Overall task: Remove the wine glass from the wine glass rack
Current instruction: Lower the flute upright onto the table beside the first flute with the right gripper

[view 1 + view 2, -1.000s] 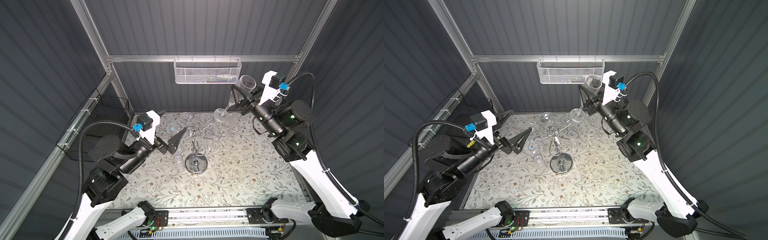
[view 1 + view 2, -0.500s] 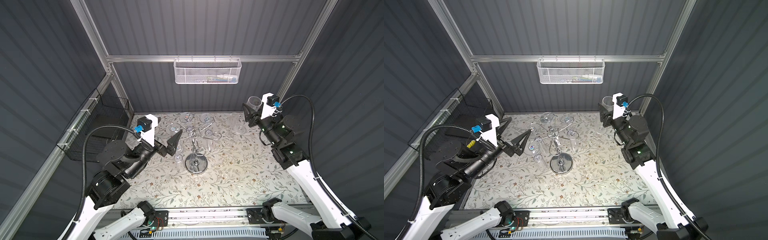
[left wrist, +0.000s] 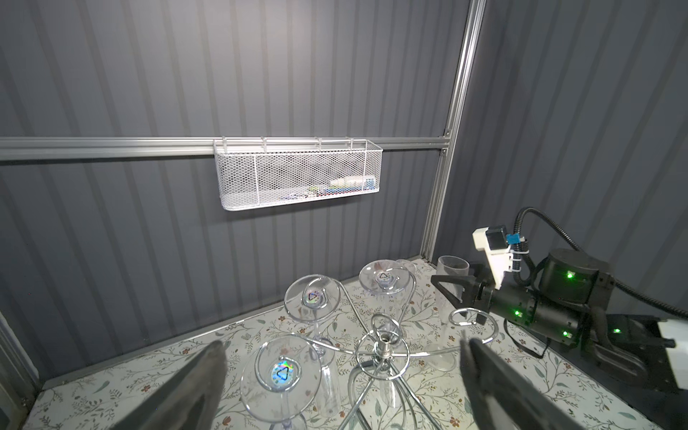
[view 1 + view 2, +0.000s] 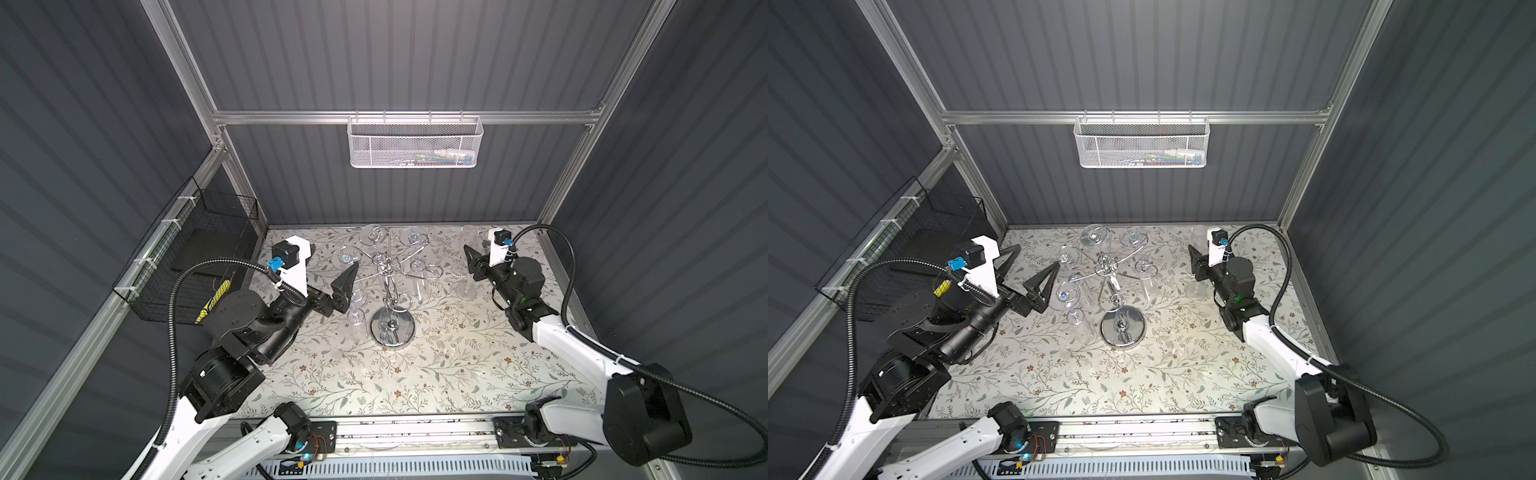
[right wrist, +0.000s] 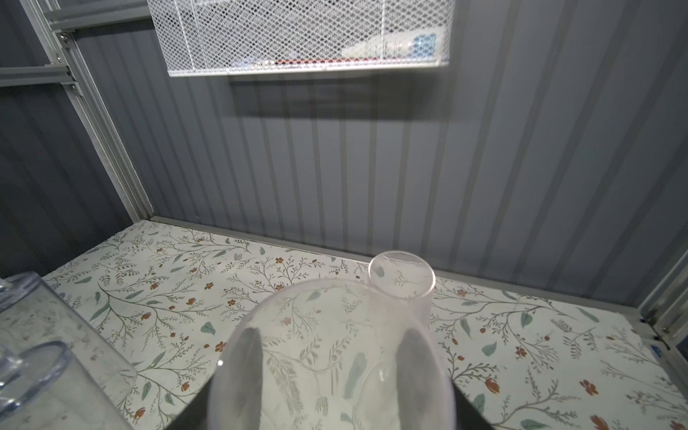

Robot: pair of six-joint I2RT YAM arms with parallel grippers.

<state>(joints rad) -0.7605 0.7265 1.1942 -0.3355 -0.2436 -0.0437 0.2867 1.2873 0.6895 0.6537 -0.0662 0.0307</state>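
Free tabletop [image 4: 465, 293] before the first glass is below my right gripper, so it will lower, stand the wine glass there and release it.
The chrome wine glass rack [image 4: 392, 328] [image 4: 1122, 328] stands mid-table, and several clear glasses hang upside down from its hooks [image 3: 281, 372] [image 3: 312, 296]. My right gripper [image 5: 333, 335] is shut on the bowl of a wine glass [image 5: 331, 372] [image 4: 469, 235], which it holds upright at the far right, clear of the rack. The glass's foot [image 4: 465, 291] is at the table or just above it; I cannot tell which. My left gripper [image 4: 1037, 257] [image 3: 342, 344] is open and empty just left of the rack, with its fingers above and short of a hanging glass's foot, not touching it.
A second clear glass [image 5: 402, 279] stands upright on the floral table just behind the held one. A white mesh basket [image 4: 415, 145] hangs on the back wall. A black wire basket [image 4: 199, 249] is fixed to the left wall. The right wall is close beside the right arm.
My right arm has brought the wine glass down from high at the back, near the white basket, to low over the table's far right. The left arm has barely shifted.
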